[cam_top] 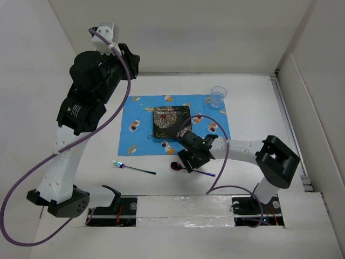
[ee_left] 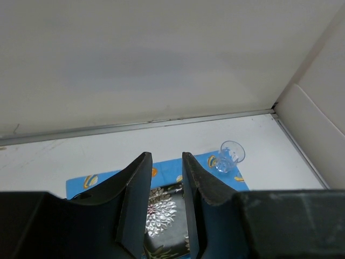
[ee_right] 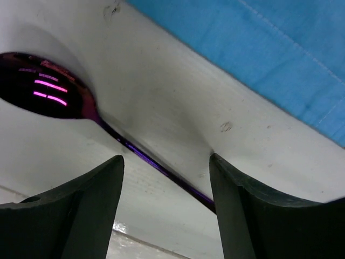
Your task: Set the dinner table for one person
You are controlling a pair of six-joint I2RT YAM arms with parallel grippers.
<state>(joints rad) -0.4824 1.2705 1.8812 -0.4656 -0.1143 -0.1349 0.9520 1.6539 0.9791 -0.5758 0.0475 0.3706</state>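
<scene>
I will next move my right gripper to the left in the top view, toward the spoon's bowl, and close on the spoon's thin handle (cam_top: 184, 168) (ee_right: 132, 145) because it runs between my fingers.
The white dinner table (cam_top: 259, 108) holds a blue cartoon-print mat (cam_top: 137, 135). A dark floral square plate (cam_top: 171, 121) lies on the mat, with a clear glass (cam_top: 218, 96) at the mat's far right corner. A purple spoon (cam_top: 177, 166) lies on the table just in front of the mat, and an iridescent fork (cam_top: 132, 168) lies to its left. My right gripper (cam_top: 187, 159) is open and low over the spoon. In the right wrist view its fingers (ee_right: 167, 157) straddle the spoon's (ee_right: 43, 86) handle. My left gripper (ee_left: 161, 162) is raised high over the back left, jaws slightly apart and empty.
White wall panels surround the table on the left, back and right. A metal rail runs along the right edge (cam_top: 288, 124). The left wrist view shows the plate (ee_left: 161, 216), the glass (ee_left: 232, 155) and the mat (ee_left: 108, 178) far below. The mat's edge (ee_right: 269, 48) shows beyond the right fingers.
</scene>
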